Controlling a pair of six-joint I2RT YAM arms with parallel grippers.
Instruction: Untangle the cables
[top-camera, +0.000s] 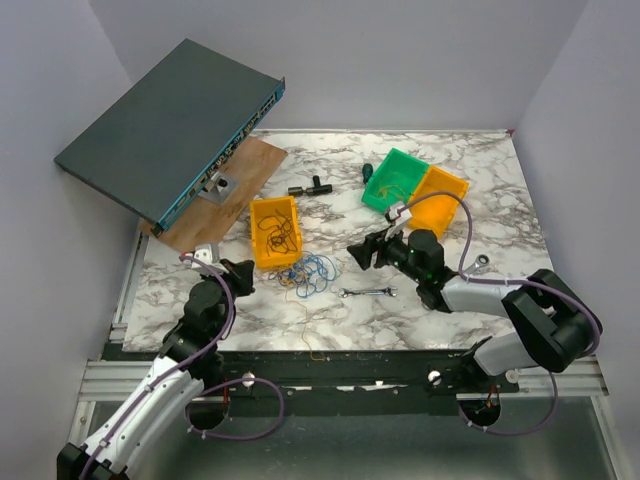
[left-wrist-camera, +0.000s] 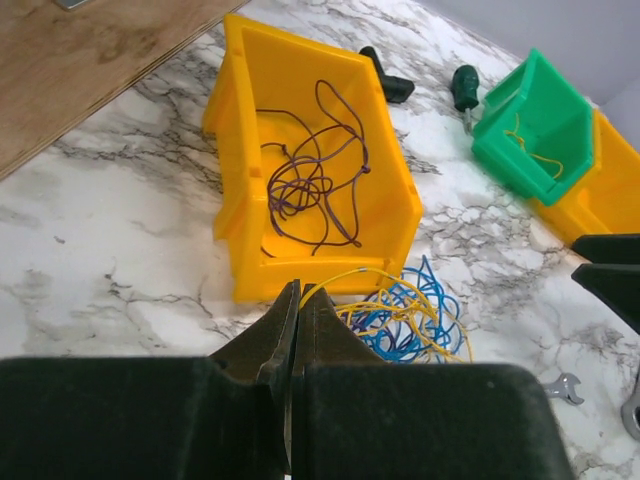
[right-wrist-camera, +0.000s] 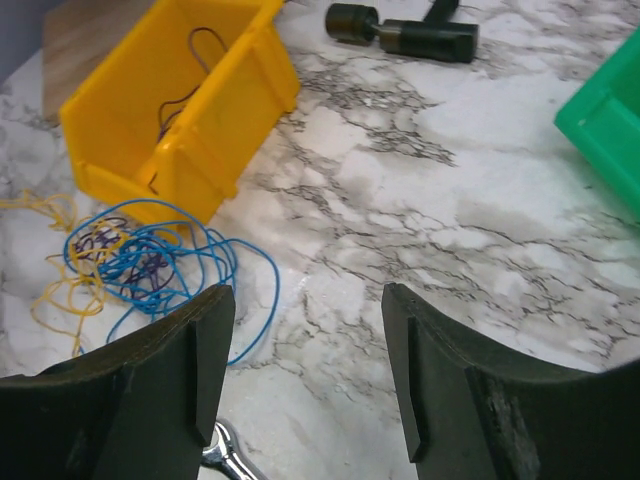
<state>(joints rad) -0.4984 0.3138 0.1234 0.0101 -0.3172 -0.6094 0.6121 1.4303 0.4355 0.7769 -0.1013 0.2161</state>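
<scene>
I will next swing my right gripper left in the top view, then lower it onto the blue loops, as they spread toward its side.
The cables (top-camera: 310, 272) lie as a loose bunch of thin blue and yellow loops on the marble, just in front of the yellow bin (top-camera: 256, 230). In the left wrist view the left gripper (left-wrist-camera: 298, 290) is shut on a yellow strand that arcs from its tips to the cables (left-wrist-camera: 410, 320). More dark purple wire (left-wrist-camera: 315, 185) is coiled inside the bin. My right gripper (right-wrist-camera: 305, 295) hangs open to the right of the cables (right-wrist-camera: 140, 260), with only bare marble between its fingers. From above, the left gripper (top-camera: 243, 275) and right gripper (top-camera: 362, 250) flank the bunch.
A silver wrench (top-camera: 367, 292) lies right of the bunch, below the right gripper. A green bin (top-camera: 393, 180) and an orange bin (top-camera: 440, 190) stand at the back right. Black tools (top-camera: 310, 187) lie behind. A tilted network switch (top-camera: 170, 125) rests on a wooden board (top-camera: 240, 175) at the back left.
</scene>
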